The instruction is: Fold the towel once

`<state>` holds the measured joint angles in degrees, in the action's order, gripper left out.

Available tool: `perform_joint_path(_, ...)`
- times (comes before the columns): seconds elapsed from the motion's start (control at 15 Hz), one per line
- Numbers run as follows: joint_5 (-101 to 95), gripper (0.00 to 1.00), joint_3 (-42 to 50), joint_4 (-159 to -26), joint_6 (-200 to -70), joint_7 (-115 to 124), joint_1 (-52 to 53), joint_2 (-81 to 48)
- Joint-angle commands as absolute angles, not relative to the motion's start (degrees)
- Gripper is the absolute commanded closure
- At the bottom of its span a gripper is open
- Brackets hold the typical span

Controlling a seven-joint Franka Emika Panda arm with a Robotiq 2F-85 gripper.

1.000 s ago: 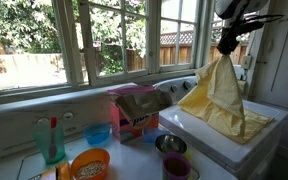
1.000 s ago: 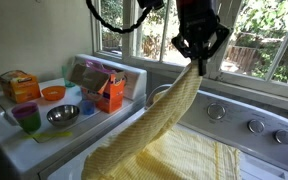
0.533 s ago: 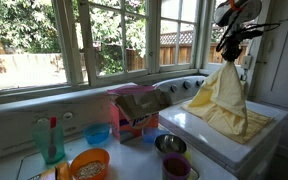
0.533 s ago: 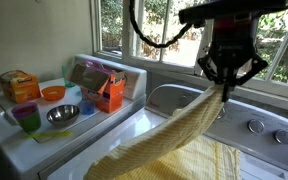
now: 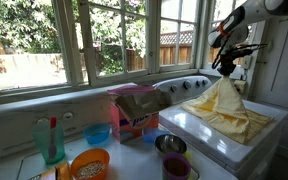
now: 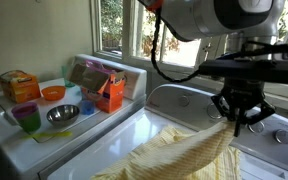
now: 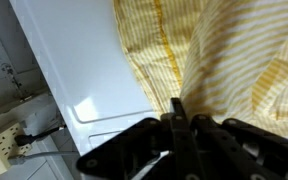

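I should next lower my gripper toward the towel's flat part by the knobs and release the top of the towel, since that top still stands above the washer and the flat part lies below it.
The towel [image 5: 224, 108] is a pale yellow striped cloth lying on the white washer top [image 5: 189, 125]. One edge is lifted into a peak. My gripper [image 5: 228, 72] is shut on that peak and holds it just above the machine. In an exterior view the gripper [image 6: 235, 122] pinches the towel [image 6: 184, 155] near the washer's control panel. In the wrist view the gripper [image 7: 183, 112] has its fingers pressed together on the towel [image 7: 224, 50], which hangs over the white lid [image 7: 74, 70].
The second white machine beside the washer holds a metal bowl [image 6: 62, 115], a purple cup [image 6: 26, 118], an orange bowl [image 6: 52, 93] and an orange box [image 6: 108, 92]. Washer knobs [image 6: 281, 136] sit behind the towel. Windows [image 5: 114, 40] line the wall.
My gripper has carried the towel's lifted edge lower and toward the washer's control panel. The towel's hanging peak has become much shorter.
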<state>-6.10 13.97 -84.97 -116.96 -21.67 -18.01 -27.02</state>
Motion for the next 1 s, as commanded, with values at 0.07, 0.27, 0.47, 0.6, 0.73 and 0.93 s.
perform_joint_path(0.07, -6.5, 0.99, 13.2, -81.9, -127.4, -18.3, -20.4, -33.6)
perform_joint_path(0.27, -7.2, 0.99, 13.5, -82.6, -132.5, -17.3, -21.0, -36.0)
perform_joint_path(0.47, -7.3, 0.99, 13.5, -83.6, -135.0, -17.1, -21.4, -37.3)
perform_joint_path(0.6, -7.9, 0.99, 14.0, -83.6, -135.5, -16.3, -21.4, -38.4)
perform_joint_path(0.73, -8.2, 0.99, 14.3, -83.2, -134.7, -15.8, -21.5, -39.2)
perform_joint_path(0.93, -8.4, 0.99, 14.3, -83.2, -133.7, -15.1, -21.6, -39.9)
